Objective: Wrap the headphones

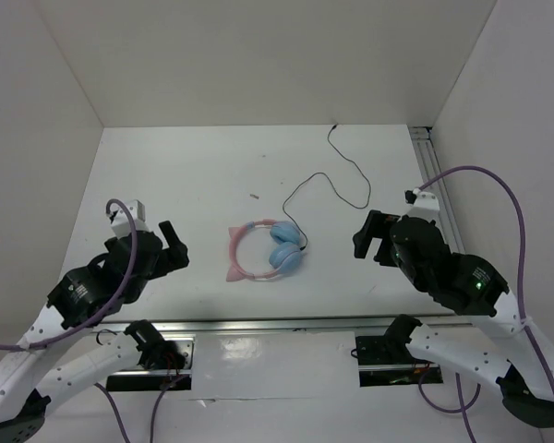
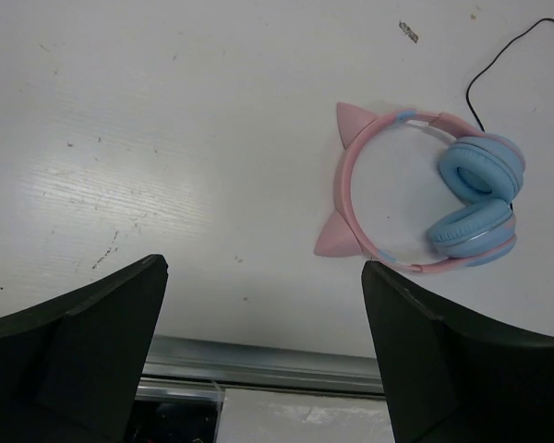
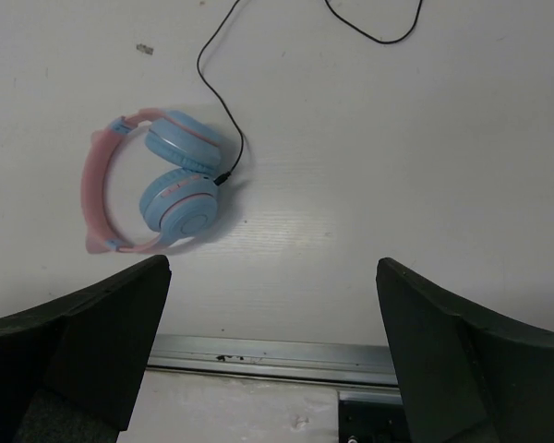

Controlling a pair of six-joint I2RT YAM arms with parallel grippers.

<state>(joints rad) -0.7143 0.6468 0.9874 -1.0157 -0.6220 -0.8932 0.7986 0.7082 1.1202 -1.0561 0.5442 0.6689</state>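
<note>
My left gripper is above the headband, which lies lower and to the gripper's right in the top view. I need to lower its fingers that way next, around the headband between the ears.
The headphones [image 1: 264, 251] lie flat on the white table near its front middle, with a pink cat-eared headband and two light blue ear cups folded together. They also show in the left wrist view [image 2: 425, 196] and the right wrist view [image 3: 157, 183]. Their thin black cable [image 1: 337, 181] runs loose from the cups toward the back right in loops. My left gripper [image 1: 174, 245] is open and empty, left of the headphones. My right gripper [image 1: 369, 236] is open and empty, right of them.
White walls enclose the table on the left, back and right. A metal rail [image 1: 258, 324] runs along the front edge, and another rail [image 1: 430, 161] along the right side. A small dark speck [image 1: 254, 196] lies behind the headphones.
</note>
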